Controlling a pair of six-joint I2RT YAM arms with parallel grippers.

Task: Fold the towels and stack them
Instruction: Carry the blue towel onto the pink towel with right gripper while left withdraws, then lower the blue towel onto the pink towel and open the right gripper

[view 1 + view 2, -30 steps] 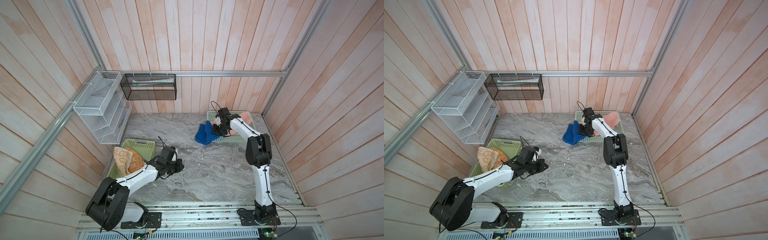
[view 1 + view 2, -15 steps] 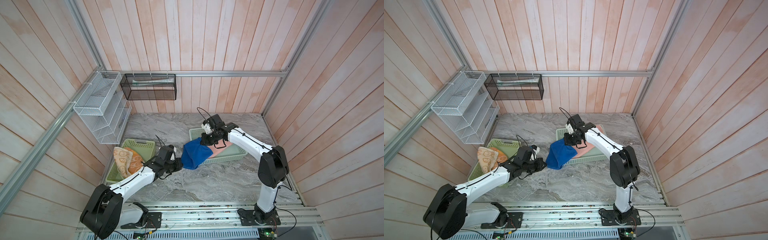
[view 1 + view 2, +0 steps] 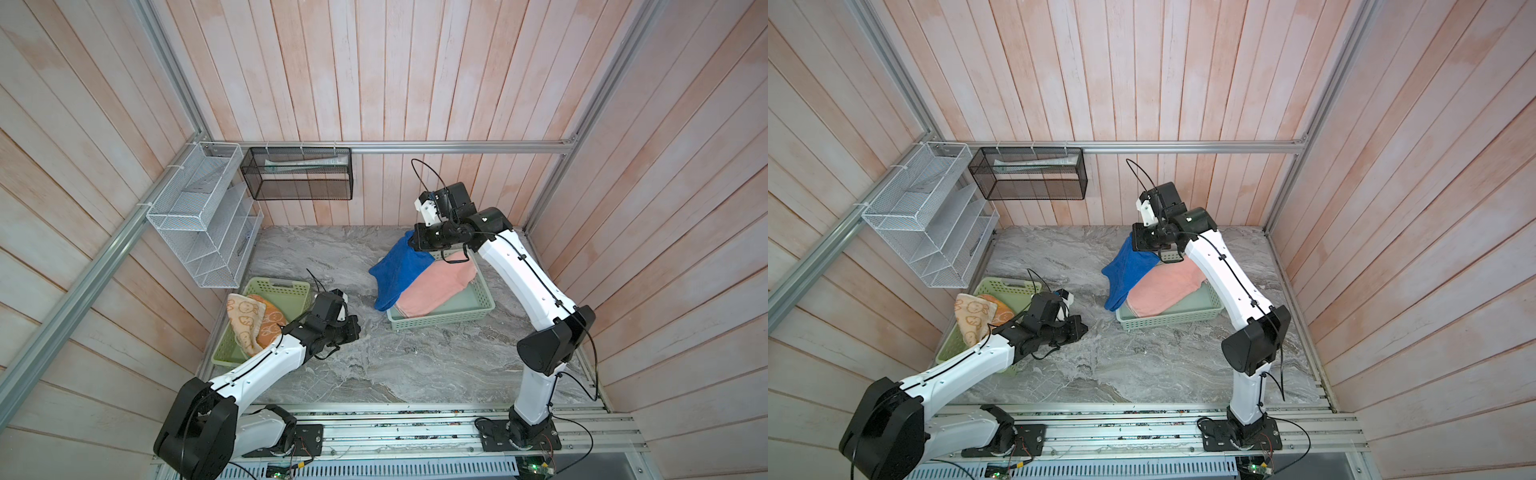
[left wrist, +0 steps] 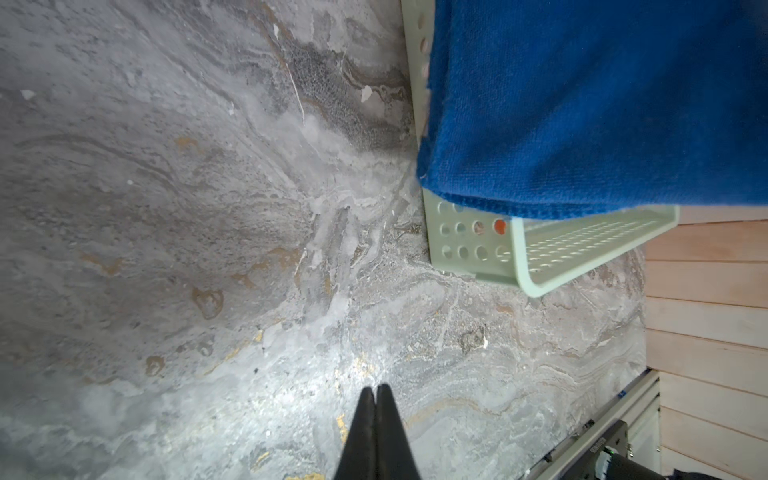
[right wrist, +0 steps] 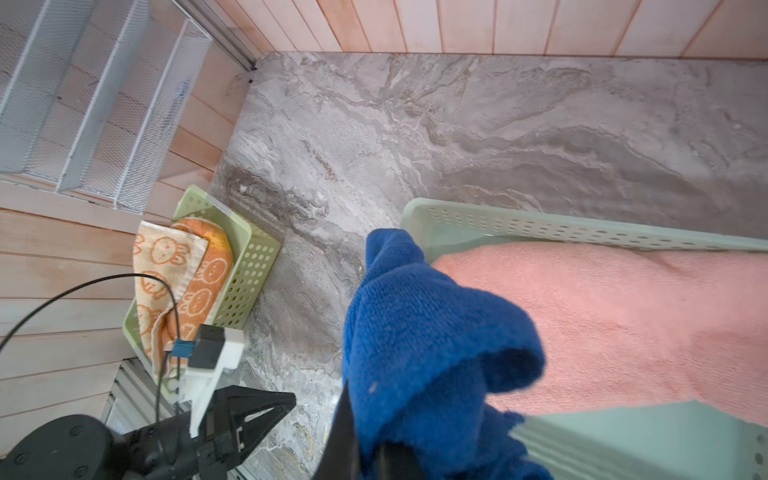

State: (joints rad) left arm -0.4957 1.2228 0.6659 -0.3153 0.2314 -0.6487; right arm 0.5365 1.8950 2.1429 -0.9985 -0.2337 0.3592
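The royal blue towel is hanging over the basket's rim, so I should move my right gripper across and down onto the pink towel's uncovered end (image 3: pixel 460 272) (image 5: pixel 680 316) and let the royal blue towel go.
My right gripper (image 3: pixel 419 242) (image 3: pixel 1138 243) (image 5: pixel 365 436) is shut on the royal blue towel (image 3: pixel 399 270) (image 3: pixel 1125 270) (image 5: pixel 415 332), holding one end up above the table. The rest of it drapes over the left rim of a pale green basket (image 3: pixel 440 322) (image 3: pixel 1167 320) (image 5: pixel 540 228) (image 4: pixel 540 257). A pink towel (image 3: pixel 436 286) (image 3: pixel 1163 291) (image 5: pixel 602 311) lies in that basket, partly under the blue one. My left gripper (image 3: pixel 355 328) (image 3: pixel 1081 328) (image 4: pixel 376 388) is shut and empty, low over the marble, left of the basket. The blue towel (image 4: pixel 582 104) fills one corner of the left wrist view.
An orange bunny towel (image 3: pixel 249 320) (image 3: pixel 971 316) (image 5: pixel 174 270) hangs over the rim of a second green basket (image 3: pixel 282 286) (image 3: pixel 1000 286) (image 5: pixel 249 266) at the left wall. A white wire rack (image 3: pixel 199 216) and a black mesh bin (image 3: pixel 297 172) hang on the walls.
The right gripper pulled the blue towel forward and left, and the basket with the pink towel slid forward with it. The gripper has since risen. The left gripper has hardly moved.
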